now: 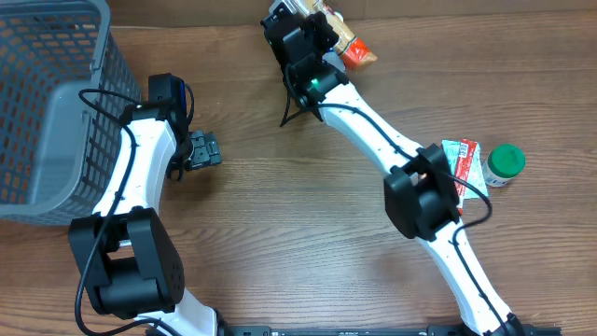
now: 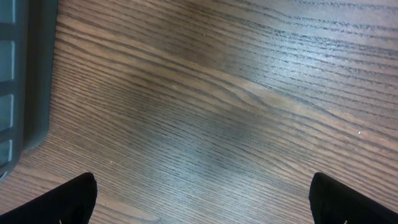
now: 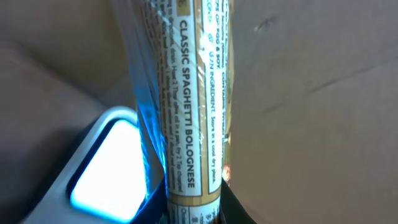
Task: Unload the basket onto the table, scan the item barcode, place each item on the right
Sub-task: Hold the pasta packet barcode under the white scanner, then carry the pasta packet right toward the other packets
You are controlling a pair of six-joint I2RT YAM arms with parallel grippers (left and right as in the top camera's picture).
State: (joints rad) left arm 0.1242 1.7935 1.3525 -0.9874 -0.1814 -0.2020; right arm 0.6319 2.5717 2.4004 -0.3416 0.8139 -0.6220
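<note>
The robot's right gripper will next carry the spaghetti (image 1: 355, 48) back, toward the right in the overhead view, to the bare wood (image 1: 416, 119) beside the packet, then lower it and let it go there.
My right gripper (image 1: 320, 30) is at the table's far edge, shut on a long pack of spaghetti (image 1: 355, 48). In the right wrist view the spaghetti pack (image 3: 189, 93) runs up from the gripper (image 3: 194, 211), its printed label reading "Classic Spaghetti Bolognese". Both dark fingers press on its lower end. Just left of the pack glows the bright blue-white window of a scanner (image 3: 109, 165). No barcode is visible on the side facing the camera. My left gripper (image 1: 201, 149) hovers open over bare wood beside the basket; its fingertips (image 2: 78, 199) stand far apart with nothing between them.
A grey mesh basket (image 1: 56, 103) fills the left side of the table; its edge (image 2: 25, 74) shows in the left wrist view. A red and green packet (image 1: 462, 163) and a green-lidded jar (image 1: 506, 163) lie at the right, close to the right arm's elbow.
</note>
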